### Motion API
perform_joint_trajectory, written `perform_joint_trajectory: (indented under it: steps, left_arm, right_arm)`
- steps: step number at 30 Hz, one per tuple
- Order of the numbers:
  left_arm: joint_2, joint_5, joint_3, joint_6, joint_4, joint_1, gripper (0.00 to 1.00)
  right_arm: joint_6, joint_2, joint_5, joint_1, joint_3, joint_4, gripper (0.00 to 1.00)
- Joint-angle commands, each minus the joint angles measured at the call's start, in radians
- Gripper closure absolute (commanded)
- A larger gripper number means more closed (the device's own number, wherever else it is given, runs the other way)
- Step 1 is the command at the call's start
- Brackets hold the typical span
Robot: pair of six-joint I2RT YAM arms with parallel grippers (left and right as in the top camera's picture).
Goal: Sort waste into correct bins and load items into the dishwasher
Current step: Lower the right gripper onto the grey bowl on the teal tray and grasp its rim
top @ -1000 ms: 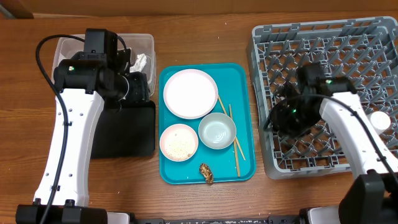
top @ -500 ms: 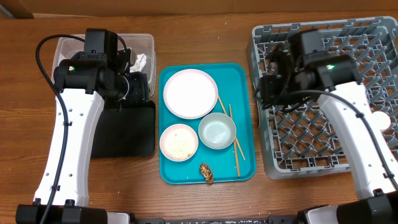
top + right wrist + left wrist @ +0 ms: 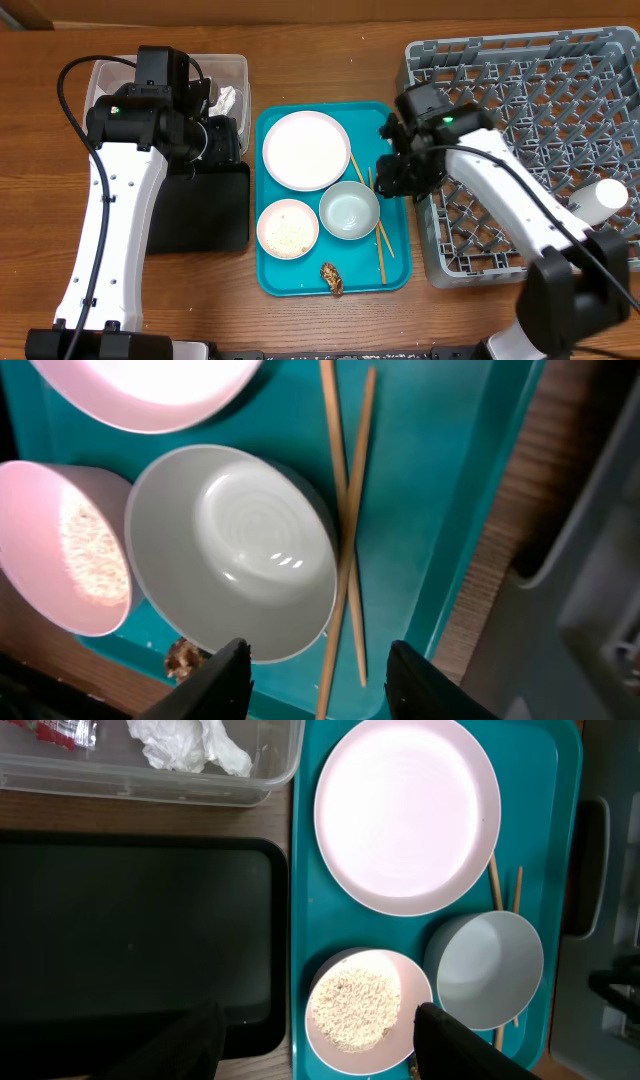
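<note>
I will next lower my right gripper toward the grey bowl (image 3: 349, 211), open fingers astride its rim beside the chopsticks, as the rice dish crowds the bowl's opposite side.
On the teal tray (image 3: 390, 125) lie a large white plate (image 3: 304, 150), a small dish of rice (image 3: 288, 228), a pale grey bowl (image 3: 349, 211), wooden chopsticks (image 3: 379, 235) and a brown food lump (image 3: 332, 279). My right gripper (image 3: 398, 172) hangs open and empty over the tray's right side; its wrist view shows the bowl (image 3: 235, 550) and chopsticks (image 3: 345, 510) just ahead of the open fingers (image 3: 320, 680). My left gripper (image 3: 315, 1050) is open and empty above the black tray (image 3: 130, 940), near the rice dish (image 3: 365, 1005). The napkin (image 3: 190, 742) and red wrapper (image 3: 65, 728) lie in the clear tub (image 3: 150, 782).
The grey dish rack (image 3: 520, 90) stands at the right with a small white cup (image 3: 605, 195) near its right edge. The clear tub (image 3: 235, 68) sits at the back left, with the black tray (image 3: 200, 215) in front of it.
My right arm has swung left from over the dish rack to the teal tray's right side. The left arm has not moved.
</note>
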Motion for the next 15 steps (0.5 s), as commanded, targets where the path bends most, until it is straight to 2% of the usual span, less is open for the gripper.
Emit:
perform_joint_trajectory:
  steps: [1, 10, 15]
  left_arm:
    - [-0.003, -0.009, 0.012, -0.003, 0.001, -0.004, 0.37]
    - [-0.001, -0.009, 0.012, -0.003, 0.005, -0.004, 0.37]
    - [0.003, -0.009, 0.012, -0.003, 0.005, -0.004, 0.37]
  right_arm:
    - [0.026, 0.052, 0.013, 0.017, -0.021, 0.023, 0.54]
    - [0.031, 0.097, 0.02, 0.031, -0.083, 0.081, 0.55]
    - [0.034, 0.097, 0.02, 0.031, -0.125, 0.108, 0.62]
